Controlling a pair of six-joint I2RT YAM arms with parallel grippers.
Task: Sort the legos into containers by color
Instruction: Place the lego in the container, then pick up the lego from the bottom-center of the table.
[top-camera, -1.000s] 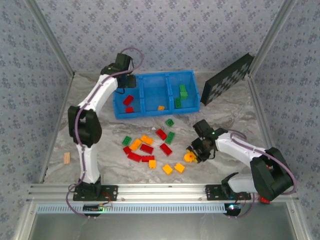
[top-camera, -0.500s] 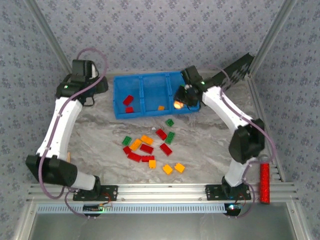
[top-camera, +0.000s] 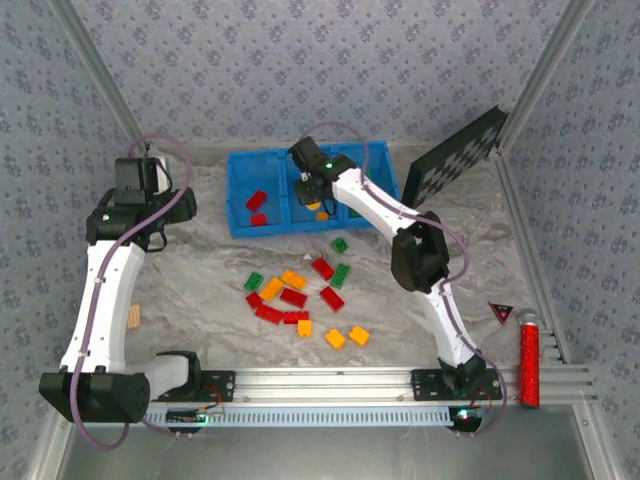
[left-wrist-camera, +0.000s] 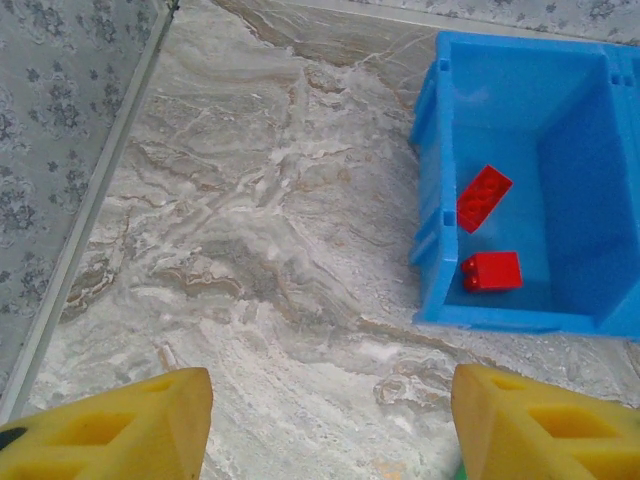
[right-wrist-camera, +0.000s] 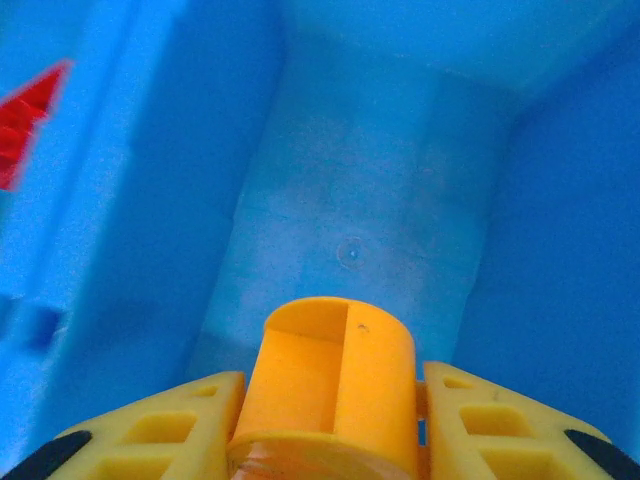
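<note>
My right gripper lowers into the tray's middle section next and releases the orange-yellow ring-shaped lego (right-wrist-camera: 335, 370) there, since the section's bare bottom lies below the gripper.
My right gripper (right-wrist-camera: 330, 388) is shut on the orange-yellow ring-shaped lego (right-wrist-camera: 335, 370) and holds it over the bare floor of the middle compartment of the blue containers tray (top-camera: 290, 229). From above, that gripper (top-camera: 315, 195) hangs just behind an orange brick (top-camera: 322, 214). Two red bricks (left-wrist-camera: 484, 196) (left-wrist-camera: 492, 270) lie in the left compartment. My left gripper (left-wrist-camera: 330, 405) stands open over bare table left of the tray, nothing between its fingers. Loose legos lie in front of the tray: green (top-camera: 340, 244), red (top-camera: 293, 297), orange (top-camera: 335, 338) and several more.
A black checker panel (top-camera: 455, 157) leans at the back right. A red cylinder (top-camera: 528, 360) and a small dark triangular piece (top-camera: 500, 312) lie near the right front. A tan wooden piece (top-camera: 134, 317) sits at the left. The right arm (top-camera: 385, 210) crosses the tray's right compartment.
The right arm carried the orange ring from the front table, past the right compartment, to the middle compartment. The left arm drew back from the tray toward the left wall and its jaws opened.
</note>
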